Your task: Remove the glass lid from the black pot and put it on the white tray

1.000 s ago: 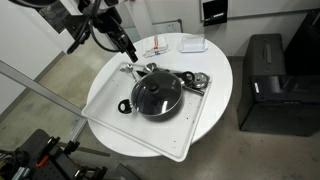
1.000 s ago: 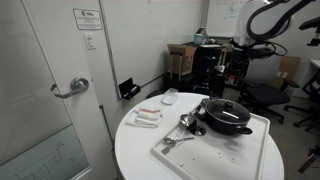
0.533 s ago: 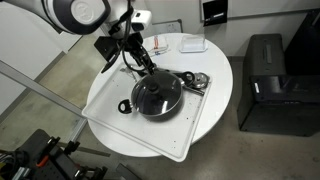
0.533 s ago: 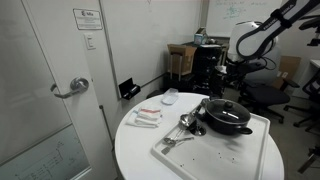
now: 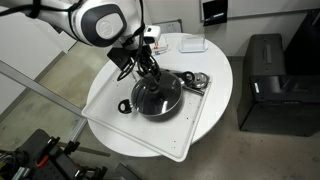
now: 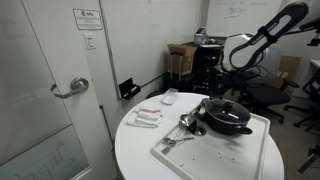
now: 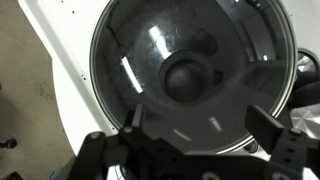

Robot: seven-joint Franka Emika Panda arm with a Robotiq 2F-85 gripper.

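Note:
My open gripper moves down around the dark knob (image 5: 153,87) (image 7: 187,77) next, below it and beyond its fingers, since they still hang above the lid.
The black pot (image 5: 157,100) stands on the white tray (image 5: 120,125) in both exterior views, pot (image 6: 226,118) and tray (image 6: 215,152). The glass lid (image 5: 156,92) rests on the pot. In the wrist view the lid (image 7: 150,50) fills the frame, with its dark knob (image 7: 186,76) at the centre. My gripper (image 5: 147,70) hangs just above the lid, open and empty. Its two fingers (image 7: 200,125) straddle the space below the knob in the wrist view. In an exterior view the gripper (image 6: 234,72) is above the pot.
Shiny metal utensils (image 5: 196,80) lie on the tray beside the pot, also visible in an exterior view (image 6: 184,126). A small white dish (image 5: 193,44) and folded cloths (image 6: 147,117) sit on the round white table (image 5: 225,70). A black cabinet (image 5: 266,82) stands beside the table.
My arm has swung in from the table's far side and come down over the pot; the open gripper now sits above the lid. The lid and pot have not moved.

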